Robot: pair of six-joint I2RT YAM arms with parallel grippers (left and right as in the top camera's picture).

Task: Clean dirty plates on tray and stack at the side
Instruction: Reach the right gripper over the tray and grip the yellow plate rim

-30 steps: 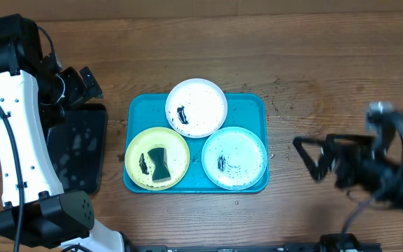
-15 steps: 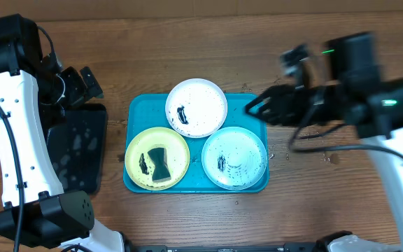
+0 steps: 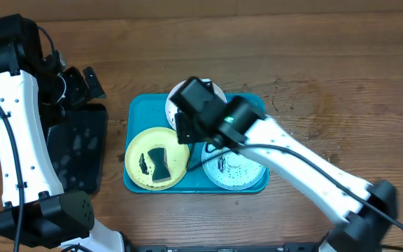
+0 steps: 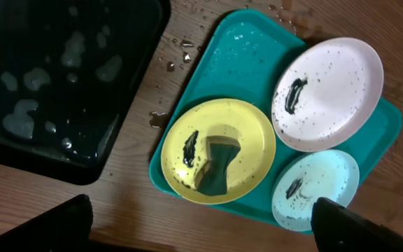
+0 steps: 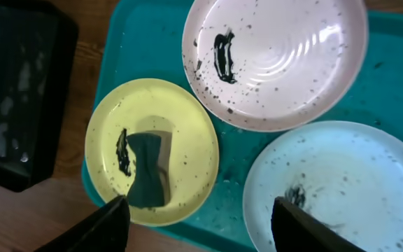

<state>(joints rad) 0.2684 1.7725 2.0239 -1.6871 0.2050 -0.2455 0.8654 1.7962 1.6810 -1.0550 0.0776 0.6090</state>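
I will next lower my right gripper to the yellow-green plate's rim beside the mint plate, one finger each side.
Three dirty plates lie on the turquoise tray (image 3: pixel 137 112). The white plate (image 5: pixel 278 63) has a black smear, and the mint plate (image 5: pixel 348 182) is speckled. A dark sponge (image 5: pixel 149 171) rests on the yellow-green plate (image 3: pixel 157 158). My right gripper (image 5: pixel 200 210) hovers open above the tray, with nothing between its fingers. In the overhead view this right gripper (image 3: pixel 189 124) covers most of the white plate. My left gripper (image 4: pixel 201 213) stands open high above the table, and in the overhead view the left gripper (image 3: pixel 82 82) is at the far left, off the tray.
A glossy black tray (image 3: pixel 75 147) with wet patches lies left of the turquoise one. Water drops and dark specks (image 3: pixel 282 94) dot the wood near the turquoise tray's far right corner. My right arm (image 3: pixel 306 171) crosses the mint plate diagonally.
My right arm has swung in from the right side of the table to above the tray. The left arm and the plates have not moved.
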